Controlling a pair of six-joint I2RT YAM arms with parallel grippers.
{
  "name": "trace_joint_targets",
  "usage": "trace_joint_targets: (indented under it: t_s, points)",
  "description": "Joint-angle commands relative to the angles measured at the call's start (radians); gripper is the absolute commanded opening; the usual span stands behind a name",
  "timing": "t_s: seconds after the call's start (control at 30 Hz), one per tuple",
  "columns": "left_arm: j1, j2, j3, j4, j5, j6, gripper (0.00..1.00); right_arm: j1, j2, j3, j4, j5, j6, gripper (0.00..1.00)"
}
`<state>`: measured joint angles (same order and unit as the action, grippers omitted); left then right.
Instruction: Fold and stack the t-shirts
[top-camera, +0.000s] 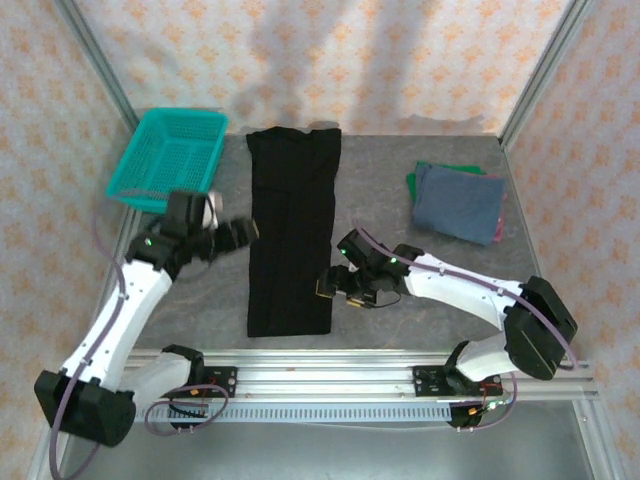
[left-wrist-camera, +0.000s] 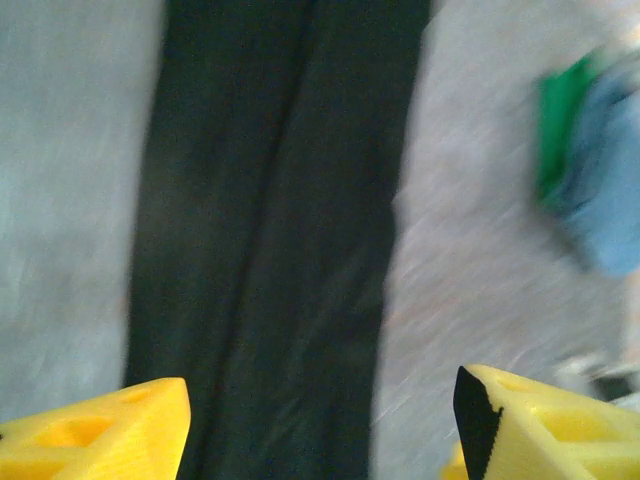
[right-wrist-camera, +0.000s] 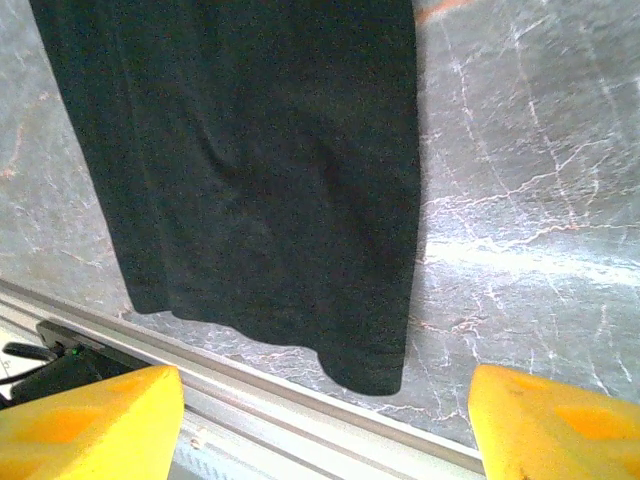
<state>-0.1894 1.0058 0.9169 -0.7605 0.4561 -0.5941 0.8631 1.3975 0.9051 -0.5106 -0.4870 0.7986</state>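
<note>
My left gripper moves back and down onto the hem's near corner (top-camera: 254, 330) on the basket's side next, since my right gripper already stands by the opposite corner.
A large black t-shirt (top-camera: 290, 230) lies folded into a long narrow strip down the middle of the grey table; it also appears as black t-shirt (left-wrist-camera: 270, 250) and black t-shirt (right-wrist-camera: 260, 170). At the back right sits a pile of folded shirts: slate-blue (top-camera: 458, 203) on top, green (top-camera: 420, 175) and a sliver of maroon (top-camera: 499, 228) under it. My left gripper (top-camera: 237, 234) hovers open at the strip's left edge, holding nothing. My right gripper (top-camera: 338, 290) is open beside the strip's near right corner (right-wrist-camera: 365, 370), with nothing between its yellow fingers (right-wrist-camera: 90, 420).
A teal plastic mesh basket (top-camera: 168, 157) stands at the back left. The aluminium rail (top-camera: 330, 375) runs along the table's near edge, just below the shirt's hem. Bare grey marble table (top-camera: 420, 300) lies between the strip and the folded pile.
</note>
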Motion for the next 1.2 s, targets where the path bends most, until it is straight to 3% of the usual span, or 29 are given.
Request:
trace_joint_targets:
  t_s: [0.0,0.1,0.3,0.8,0.97,1.17]
  points:
    - [-0.028,-0.146,-0.204,0.003,0.013,-0.104,0.69,0.027,0.044,-0.037,0.126,-0.04,0.0,0.75]
    - [-0.072,-0.237,-0.341,0.032,0.012,-0.172,0.68,0.056,0.087,-0.055,0.171,-0.05,0.02,0.74]
    - [-0.141,-0.234,-0.466,0.093,-0.016,-0.219,0.65,0.07,0.149,-0.091,0.235,-0.068,0.066,0.71]
    - [-0.234,-0.177,-0.574,0.186,0.016,-0.287,0.56,0.075,0.212,-0.102,0.26,-0.078,0.09,0.64]
    - [-0.251,-0.157,-0.604,0.227,0.016,-0.305,0.48,0.079,0.227,-0.105,0.285,-0.078,0.1,0.61]
    - [-0.262,-0.153,-0.618,0.313,0.024,-0.341,0.33,0.079,0.268,-0.094,0.34,-0.091,0.121,0.54]
